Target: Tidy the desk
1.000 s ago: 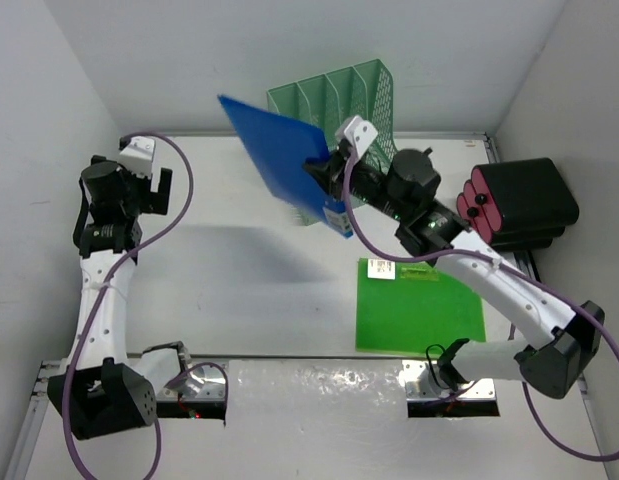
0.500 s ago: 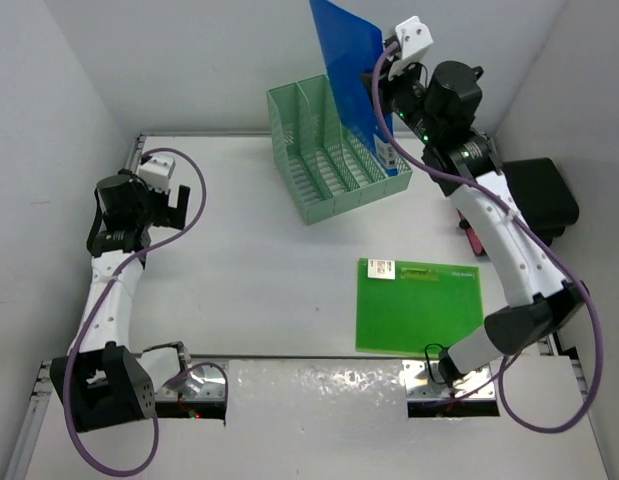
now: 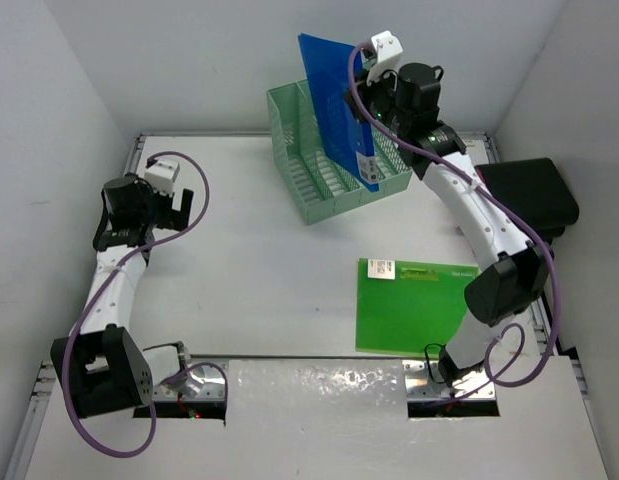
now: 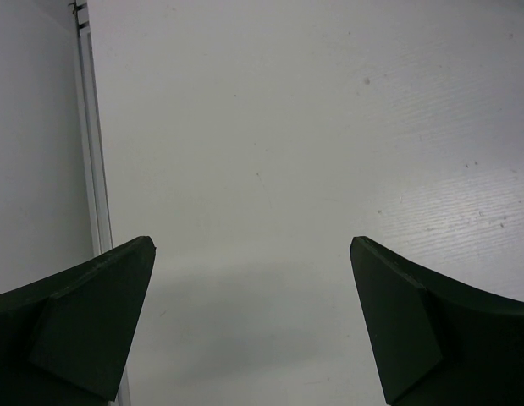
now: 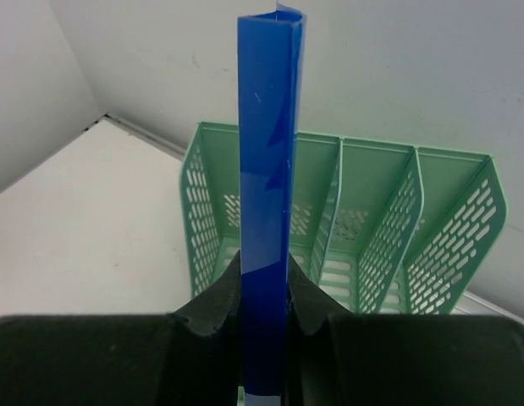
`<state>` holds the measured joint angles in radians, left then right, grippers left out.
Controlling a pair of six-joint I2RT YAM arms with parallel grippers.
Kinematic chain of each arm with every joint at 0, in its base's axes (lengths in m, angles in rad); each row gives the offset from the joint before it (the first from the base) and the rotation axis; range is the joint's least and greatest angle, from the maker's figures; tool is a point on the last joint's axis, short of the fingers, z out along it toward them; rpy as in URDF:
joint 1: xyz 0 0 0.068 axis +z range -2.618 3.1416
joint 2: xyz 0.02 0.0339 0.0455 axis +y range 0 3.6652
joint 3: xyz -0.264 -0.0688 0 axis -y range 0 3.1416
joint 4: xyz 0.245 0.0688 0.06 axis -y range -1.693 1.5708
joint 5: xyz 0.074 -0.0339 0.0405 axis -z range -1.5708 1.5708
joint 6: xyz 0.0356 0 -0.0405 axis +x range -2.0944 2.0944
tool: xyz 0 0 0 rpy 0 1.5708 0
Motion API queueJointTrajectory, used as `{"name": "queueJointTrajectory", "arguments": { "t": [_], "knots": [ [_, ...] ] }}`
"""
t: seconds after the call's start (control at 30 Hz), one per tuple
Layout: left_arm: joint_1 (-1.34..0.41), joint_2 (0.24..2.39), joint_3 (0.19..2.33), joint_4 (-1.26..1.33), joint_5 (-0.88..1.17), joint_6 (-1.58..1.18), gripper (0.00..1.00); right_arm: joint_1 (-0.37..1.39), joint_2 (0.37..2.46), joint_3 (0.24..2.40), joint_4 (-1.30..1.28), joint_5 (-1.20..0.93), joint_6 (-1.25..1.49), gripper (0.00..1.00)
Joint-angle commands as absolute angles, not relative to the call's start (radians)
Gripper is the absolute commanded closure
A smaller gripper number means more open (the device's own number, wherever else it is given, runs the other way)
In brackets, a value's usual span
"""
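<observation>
The blue folder (image 3: 334, 108) is still high over the file rack, so the robot's right gripper should next go down toward an empty slot (image 3: 341, 181) below it and let go of the folder.
My right gripper (image 3: 361, 98) is shut on a blue folder (image 3: 334, 108) and holds it upright over the mint-green file rack (image 3: 307, 165) at the back of the white desk (image 3: 259, 280). In the right wrist view the folder (image 5: 264, 169) stands edge-on between my fingers (image 5: 217, 306), above the rack (image 5: 363, 228); whether its lower edge is inside a slot is hidden. A green folder (image 3: 417, 305) lies flat on the desk at the front right. My left gripper (image 3: 176, 205) is open and empty over bare desk (image 4: 270, 127) at the left.
A black case with red drawer fronts (image 3: 534, 195) sits at the right edge, partly behind my right arm. A metal rail (image 4: 92, 169) runs along the desk's left edge. White walls close in the back and sides.
My right gripper has turned the blue folder upright and moved it toward the back, over the rack. My left arm has shifted slightly.
</observation>
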<state>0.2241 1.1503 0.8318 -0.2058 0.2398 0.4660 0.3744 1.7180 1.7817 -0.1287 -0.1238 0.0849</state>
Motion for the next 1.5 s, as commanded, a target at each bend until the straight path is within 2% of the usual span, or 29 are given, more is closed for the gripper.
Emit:
{"name": "queueJointTrajectory", "arguments": {
  "t": [0.0,0.3,0.4,0.73,1.1,1.47],
  "knots": [
    [0.227,1.144,0.834,-0.144,0.258,0.468,0.0,0.368,1.762,1.841,-0.023,-0.084,0.109,1.0],
    [0.226,1.152,0.822,-0.127,0.249,0.486,0.0,0.368,1.796,1.711,0.271,-0.069,0.112,1.0],
    [0.227,1.169,0.818,-0.114,0.249,0.485,0.0,0.368,1.773,1.608,0.466,-0.057,0.127,1.0],
    [0.227,1.233,0.834,-0.084,0.25,0.477,0.0,0.37,1.749,1.359,0.811,-0.09,0.14,1.0],
    [0.227,1.29,0.844,-0.072,0.255,0.477,0.01,0.38,1.62,1.171,1.012,-0.051,0.126,1.0],
    [0.227,1.307,0.871,-0.086,0.265,0.472,0.0,0.387,1.715,1.198,1.074,-0.032,0.155,1.0]
  ]
}}
